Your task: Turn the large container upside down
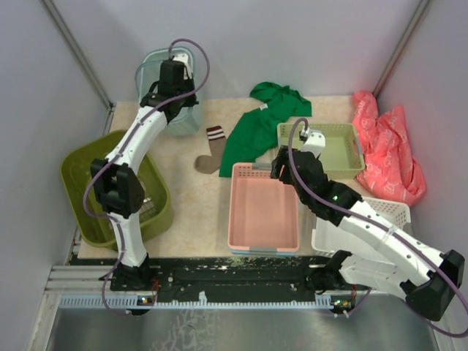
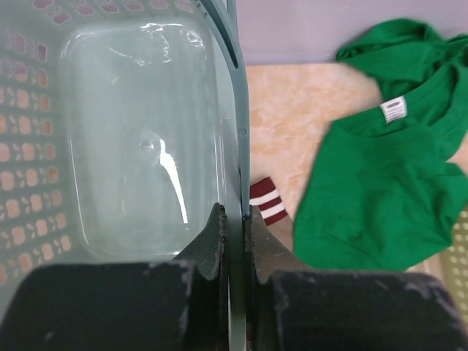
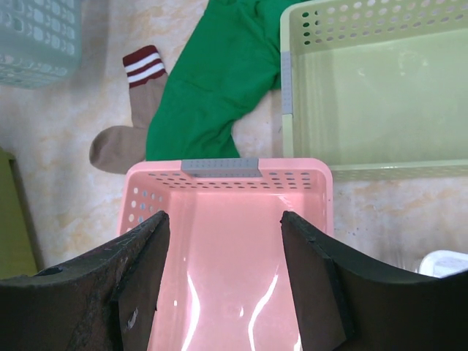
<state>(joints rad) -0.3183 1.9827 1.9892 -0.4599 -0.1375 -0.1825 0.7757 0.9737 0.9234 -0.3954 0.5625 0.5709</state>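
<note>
I need to move my left gripper down and back next to let go of the teal rim. The bare tabletop (image 1: 183, 150) beside the sock is below the gripper, toward my base.
The large container (image 1: 73, 172), a deep olive-green basket, stands upright at the table's left edge, partly hidden by the left arm; a sliver of it (image 3: 9, 219) shows in the right wrist view. No gripper touches it. My left gripper (image 1: 178, 99) is further back, shut on the right rim of a teal basket (image 2: 139, 146), and the thin wall is pinched between its fingers (image 2: 212, 234). My right gripper (image 3: 225, 219) hangs open over the pink tray (image 1: 232, 208), with nothing between its fingers.
A green shirt (image 1: 259, 128) and a striped sock (image 1: 212, 150) lie mid-table. A pale yellow-green basket (image 1: 322, 146) stands behind the pink tray. To its right are a white basket (image 1: 387, 212) and a red crumpled cloth (image 1: 384, 146). Walls close in on both sides.
</note>
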